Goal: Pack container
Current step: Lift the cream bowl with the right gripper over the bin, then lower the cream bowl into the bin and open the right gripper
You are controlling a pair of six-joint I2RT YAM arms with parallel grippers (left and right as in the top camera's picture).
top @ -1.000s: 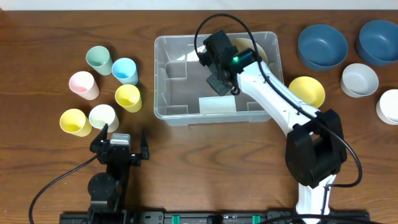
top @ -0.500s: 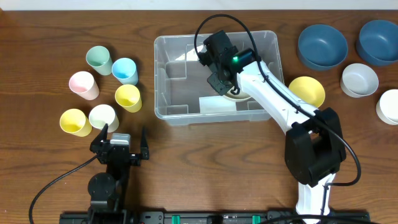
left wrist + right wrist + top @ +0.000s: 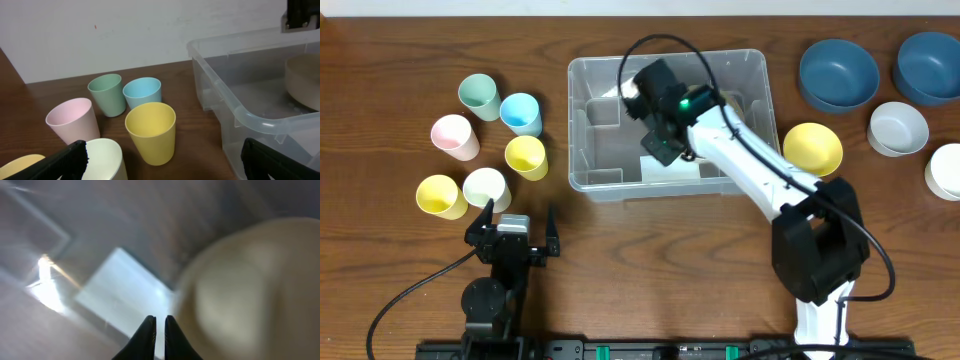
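Observation:
My right gripper is just above the bin's bottom (image 3: 162,262) beside the label, so it will move down slightly and open to let go of the beige bowl's rim.
The container (image 3: 582,120) is a large clear bin at the middle back of the table, with a white label (image 3: 670,170) on its base. It also shows in the left wrist view (image 3: 235,105). A beige bowl (image 3: 245,290) lies inside it, blurred in the right wrist view and partly hidden under the arm in the overhead view (image 3: 735,100). My right gripper (image 3: 660,148) reaches down into the bin. Its fingers (image 3: 159,335) are nearly together over the label, beside the bowl's edge, with nothing seen between them. My left gripper (image 3: 162,165) is open and empty at the front left.
Several cups stand left of the bin: green (image 3: 479,96), blue (image 3: 521,113), pink (image 3: 454,136), two yellow (image 3: 526,156), white (image 3: 485,187). Right of the bin are two dark blue bowls (image 3: 838,75), two white bowls (image 3: 898,128) and a yellow bowl (image 3: 813,146).
My right gripper has moved left and toward the front inside the bin. The beige bowl has shifted under the arm. The left arm has not moved.

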